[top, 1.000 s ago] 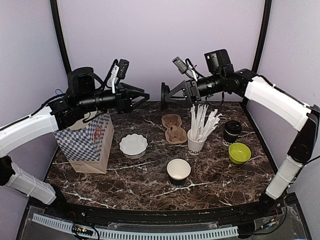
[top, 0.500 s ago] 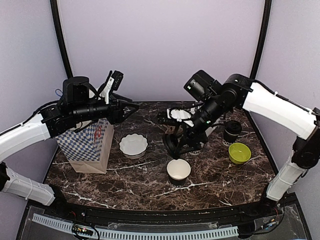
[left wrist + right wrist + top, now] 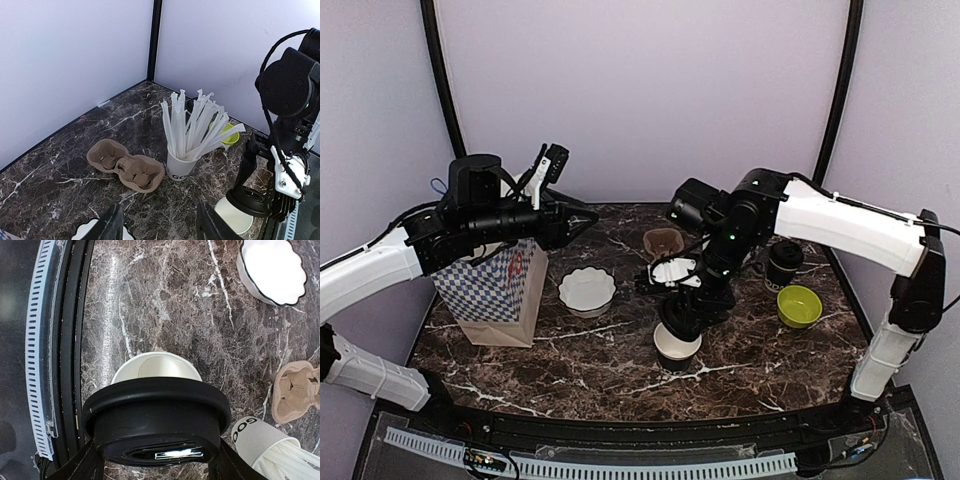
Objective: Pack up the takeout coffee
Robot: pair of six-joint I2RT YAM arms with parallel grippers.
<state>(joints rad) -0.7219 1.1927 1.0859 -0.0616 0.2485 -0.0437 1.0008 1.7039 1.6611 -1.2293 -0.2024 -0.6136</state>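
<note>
My right gripper needs to lower the lid over the cup's white opening (image 3: 677,344) (image 3: 157,366) and let go, because the opening is below my right gripper and still shows past the lid's edge.
An open black paper cup (image 3: 677,347), white inside, stands at the table's front middle. My right gripper (image 3: 686,312) is shut on a black plastic lid (image 3: 682,318) and holds it just above that cup. In the right wrist view the lid (image 3: 157,425) fills the span between the fingers (image 3: 82,465) and overlaps the cup's rim (image 3: 157,367). A second black cup with its lid on (image 3: 785,262) stands at the right. My left gripper (image 3: 578,222) is open and empty, raised above the table's left back; its fingers (image 3: 111,225) show in the left wrist view.
A blue-checked paper bag (image 3: 490,285) stands at the left. A white fluted bowl (image 3: 587,290), a brown cup carrier (image 3: 125,166), a white cup of straws (image 3: 182,167) and a lime-green bowl (image 3: 799,305) are spread across the marble table (image 3: 580,360).
My right arm has swung down and forward from the back wall with the lid, to just above the open cup. The left arm has drawn back slightly.
</note>
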